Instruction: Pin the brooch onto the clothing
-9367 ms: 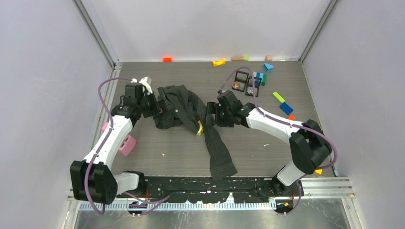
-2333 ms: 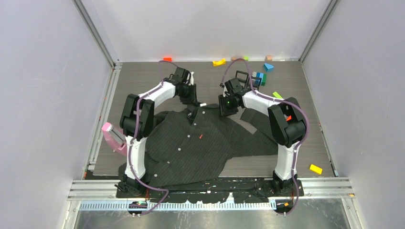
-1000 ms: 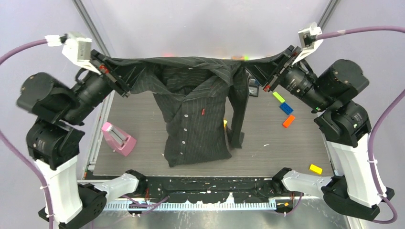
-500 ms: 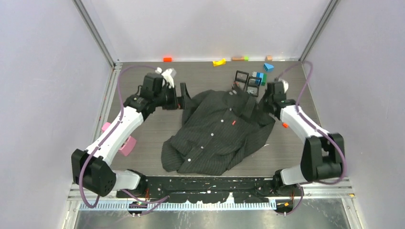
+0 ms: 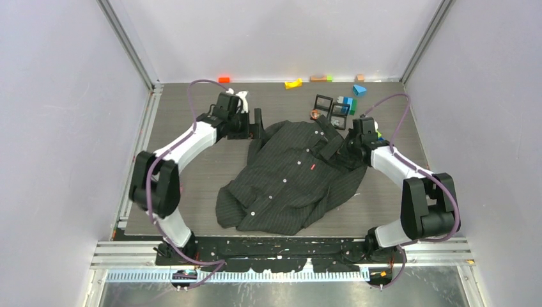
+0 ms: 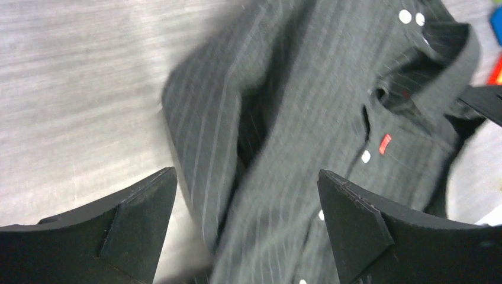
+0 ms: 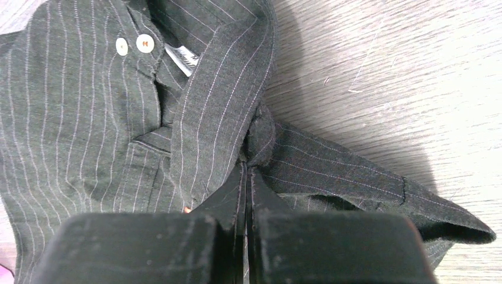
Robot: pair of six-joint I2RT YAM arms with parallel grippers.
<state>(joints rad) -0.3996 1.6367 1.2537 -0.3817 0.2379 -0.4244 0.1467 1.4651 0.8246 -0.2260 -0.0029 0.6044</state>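
Observation:
My right gripper is already holding fabric beside the shirt's collar. My left gripper should go down next onto the raised edge fold of the shirt's shoulder.
The clothing [image 5: 291,182], a dark pinstriped shirt with white buttons and a tiny red tag [image 5: 312,167], lies spread front-up on the table. My left gripper [image 5: 258,126] stands open just off the shirt's left shoulder. In the blurred left wrist view its fingers [image 6: 139,222] are wide apart over the shirt [image 6: 284,177], holding nothing. My right gripper [image 5: 329,152] is shut on a fold of the shirt [image 7: 89,118] beside the collar; in the right wrist view the gripper [image 7: 247,180] pinches that fabric. A small coppery brooch [image 5: 314,115] lies by the black trays, beyond the collar.
Two black trays [image 5: 324,102] and some stacked coloured blocks [image 5: 348,103] sit just behind the shirt's collar. Along the back edge lie an orange block [image 5: 224,79], a yellow one [image 5: 293,83] and a blue one [image 5: 359,89]. Whitish walls close three sides.
A second ago both grippers held the shirt stretched in the air. It now lies on the table; the left gripper has let go and opened, while the right stays shut on it.

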